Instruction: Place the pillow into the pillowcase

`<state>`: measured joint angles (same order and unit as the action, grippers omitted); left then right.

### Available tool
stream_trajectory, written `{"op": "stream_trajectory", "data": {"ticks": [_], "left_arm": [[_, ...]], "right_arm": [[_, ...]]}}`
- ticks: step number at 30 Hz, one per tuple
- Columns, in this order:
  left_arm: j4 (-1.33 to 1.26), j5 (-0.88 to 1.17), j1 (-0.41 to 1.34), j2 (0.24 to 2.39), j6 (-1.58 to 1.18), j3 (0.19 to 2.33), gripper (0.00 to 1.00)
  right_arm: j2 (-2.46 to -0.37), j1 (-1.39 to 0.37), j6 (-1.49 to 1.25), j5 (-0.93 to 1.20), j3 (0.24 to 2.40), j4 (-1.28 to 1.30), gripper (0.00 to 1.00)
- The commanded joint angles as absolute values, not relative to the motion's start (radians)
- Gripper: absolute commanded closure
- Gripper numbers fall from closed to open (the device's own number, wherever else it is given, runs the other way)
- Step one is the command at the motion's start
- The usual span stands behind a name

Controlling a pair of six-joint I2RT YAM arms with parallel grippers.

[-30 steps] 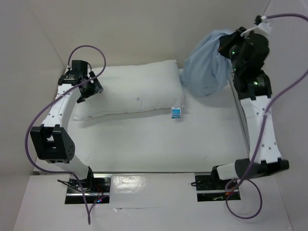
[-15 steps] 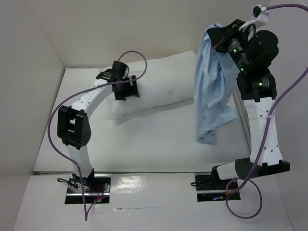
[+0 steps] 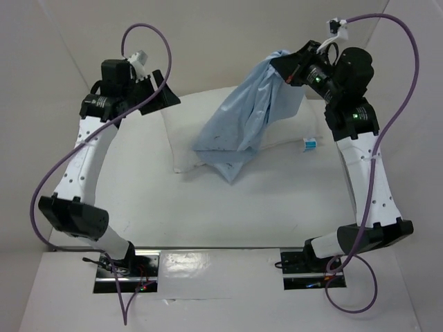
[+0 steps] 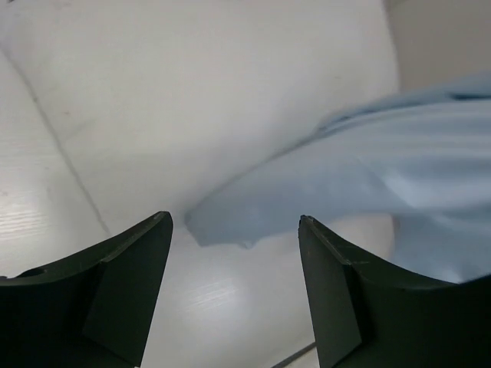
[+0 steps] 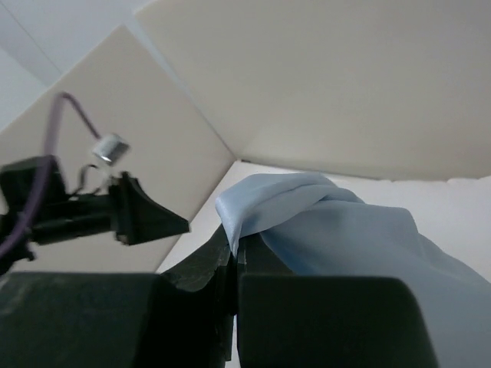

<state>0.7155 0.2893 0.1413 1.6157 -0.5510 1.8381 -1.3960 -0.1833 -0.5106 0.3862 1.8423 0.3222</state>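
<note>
My left gripper swings across, back and down onto the pillowcase's near edge [image 3: 249, 146] next, since that edge hangs loose below it, to its right in the top view.
The white pillow [image 3: 181, 138] lies across the back of the table, its middle covered. Over it hangs the light-blue pillowcase [image 3: 243, 119], one top edge pinched in my shut right gripper [image 3: 285, 69], which is raised at the back right. The right wrist view shows the pillowcase [image 5: 345, 238] folding over the closed fingertips of that gripper [image 5: 236, 239]. My left gripper [image 3: 165, 95] hovers open above the pillow's left end, holding nothing. In the left wrist view, the left gripper [image 4: 235, 224] frames the pillow [image 4: 192, 92] and the pillowcase's lower corner [image 4: 360, 180].
A small blue-and-white tag sticks out from the pillow's front edge, near its right corner. Beige walls [image 3: 221, 34] close in the back and sides. Purple cables loop above both arms.
My right arm has swung the pillowcase left, so it drapes over the pillow. My left arm has risen and moved towards the back of the table, and its jaws have narrowed a little.
</note>
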Motion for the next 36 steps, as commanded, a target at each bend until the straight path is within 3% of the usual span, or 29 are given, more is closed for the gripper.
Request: {"op": "stream_trajectory", "data": {"ticks": [1,5,13,14,15,16,17,20,23,29,36], "left_arm": [[0.709,0.402,0.199,1.531,-0.518,1.864,0.21],[0.727,0.402,0.229,1.520,-0.485,1.873,0.21],[0.778,0.436,0.356,1.640,-0.453,1.888,0.18],[0.778,0.436,0.367,1.640,-0.453,1.888,0.18],[0.787,0.427,0.379,1.652,-0.453,1.876,0.14],[0.787,0.426,0.405,1.664,-0.453,1.876,0.14],[0.787,0.426,0.420,1.664,-0.453,1.864,0.13],[0.787,0.396,0.480,1.690,-0.443,1.864,0.13],[0.787,0.362,0.535,1.733,-0.453,1.874,0.17],[0.772,0.362,0.639,1.796,-0.497,1.907,0.22],[0.651,0.362,0.718,1.847,-0.617,1.852,0.06]], "right_arm": [[-1.407,-0.210,-0.526,0.413,1.822,0.262,1.00],[-1.491,-0.210,-0.479,0.355,1.825,0.290,1.00],[-1.891,-0.201,-0.448,0.322,2.003,0.397,1.00],[-1.931,-0.190,-0.448,0.322,2.058,0.416,0.97],[-1.971,-0.190,-0.448,0.322,2.100,0.449,0.85],[-2.046,-0.175,-0.427,0.322,2.147,0.530,0.70],[-2.069,-0.161,-0.426,0.322,2.224,0.564,0.44],[-2.028,-0.150,-0.405,0.279,2.185,0.572,0.24],[-1.869,-0.132,-0.405,0.238,2.004,0.459,0.14],[-1.677,-0.066,-0.405,0.198,1.864,0.443,0.09],[-1.589,-0.025,-0.377,0.209,1.764,0.457,0.07]]}}
